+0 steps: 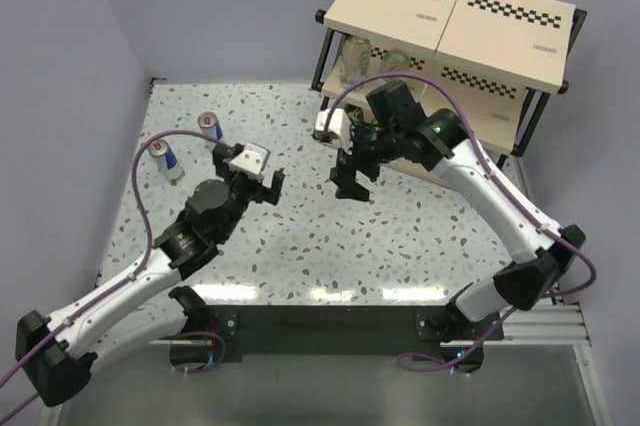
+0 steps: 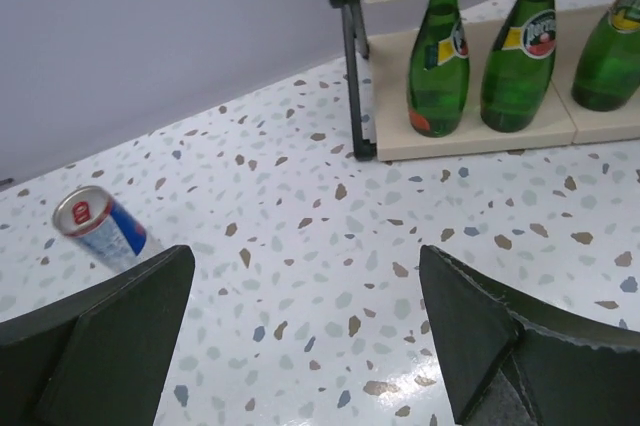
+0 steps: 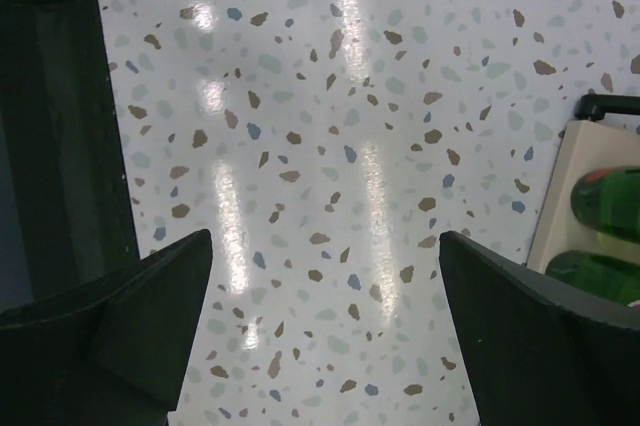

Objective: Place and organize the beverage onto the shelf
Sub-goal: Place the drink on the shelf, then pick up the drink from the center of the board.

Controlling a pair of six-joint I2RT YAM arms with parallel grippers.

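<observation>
My left gripper will next swing left in the top view and lower its open fingers around the far can point(image 2: 104, 229), which is below it on that side.
Two blue-and-silver cans point(image 1: 210, 126) point(image 1: 167, 159) stand on the speckled table at the left. One can point(image 2: 100, 229) shows in the left wrist view, ahead and left of my open left gripper point(image 2: 305, 276) point(image 1: 252, 171), which is empty. The shelf point(image 1: 450, 26) stands at the back right. Three green bottles point(image 2: 438, 66) point(image 2: 520, 56) point(image 2: 615, 51) stand on its bottom board point(image 2: 480, 141). Two clear bottles point(image 1: 355, 56) point(image 1: 393, 61) sit on the middle tier. My right gripper point(image 1: 358, 174) point(image 3: 325, 256) hangs open and empty over the table in front of the shelf, with green bottles point(image 3: 610, 201) at its right.
The shelf's black corner post point(image 2: 350, 56) stands near the leftmost green bottle. Grey walls close the table at the back and left. The arms' black base plate point(image 1: 330, 331) lies along the near edge.
</observation>
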